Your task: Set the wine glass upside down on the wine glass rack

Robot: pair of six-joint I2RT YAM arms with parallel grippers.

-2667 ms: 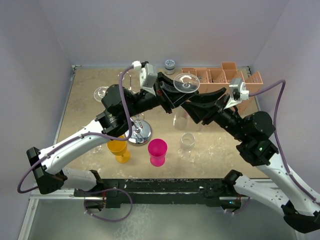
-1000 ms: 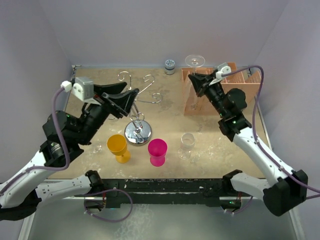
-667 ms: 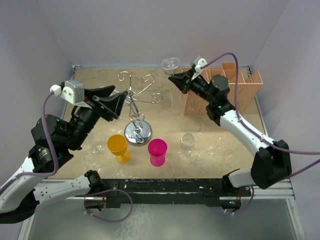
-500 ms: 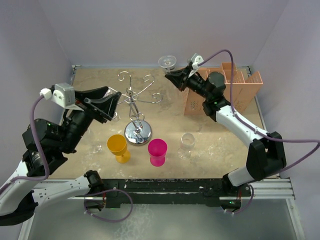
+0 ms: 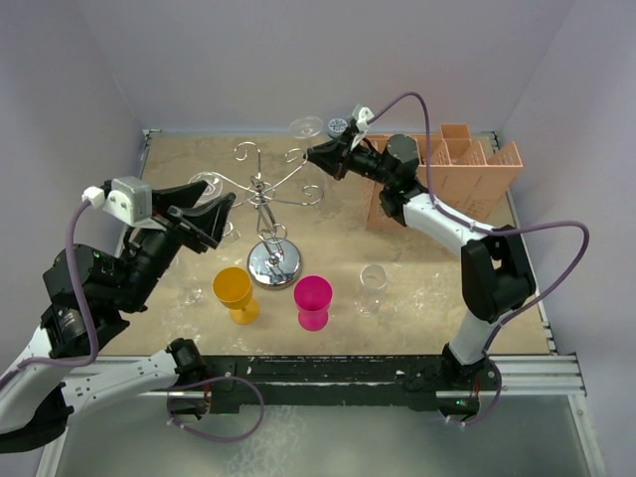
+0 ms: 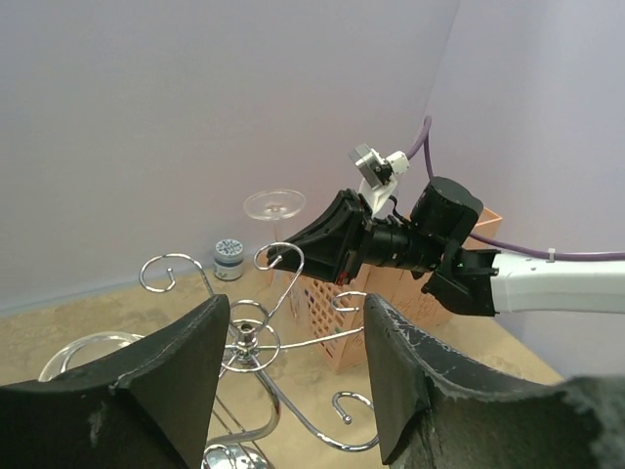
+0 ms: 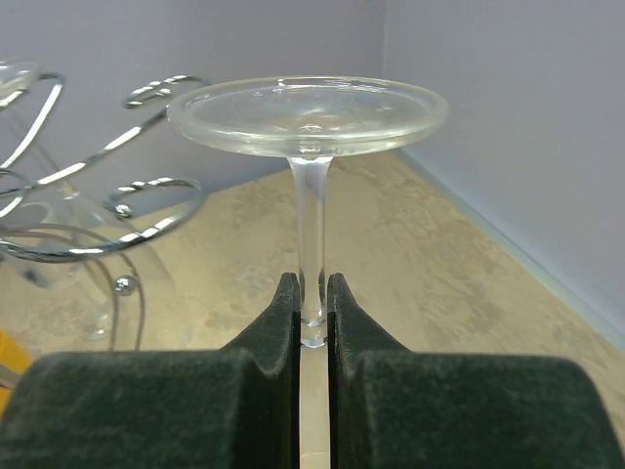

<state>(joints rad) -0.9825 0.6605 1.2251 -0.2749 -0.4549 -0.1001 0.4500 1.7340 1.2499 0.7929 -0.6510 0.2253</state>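
Observation:
I should move the glass's stem back and to the left in the top view with my right gripper, into the rack's nearest scroll, then lower it and let go, because the glass's foot is above the scroll.
A clear wine glass hangs upside down, its round foot (image 5: 306, 127) uppermost and its stem pinched in my shut right gripper (image 5: 320, 157). In the right wrist view the stem (image 7: 311, 225) stands between the pads (image 7: 283, 303), with the foot (image 7: 308, 115) above them. The bowl is hard to make out. The silver wine glass rack (image 5: 266, 195) stands mid-table on its mirrored base (image 5: 274, 264). Its scroll arms (image 7: 107, 191) lie just left of the held glass. My left gripper (image 5: 206, 214) is open with nothing in it, left of the rack, and faces the rack hub (image 6: 249, 337).
Another clear glass foot (image 5: 206, 184) sits at the rack's left arm. A yellow cup (image 5: 235, 293), a pink cup (image 5: 314, 301) and a clear tumbler (image 5: 372, 288) stand in front. The orange slotted box (image 5: 452, 169) is at the back right, and a small jar (image 5: 338, 126) stands by the back wall.
My right arm has come down from beside the left gripper to the rack's right arms, carrying the inverted glass. The left arm has drawn back to the left.

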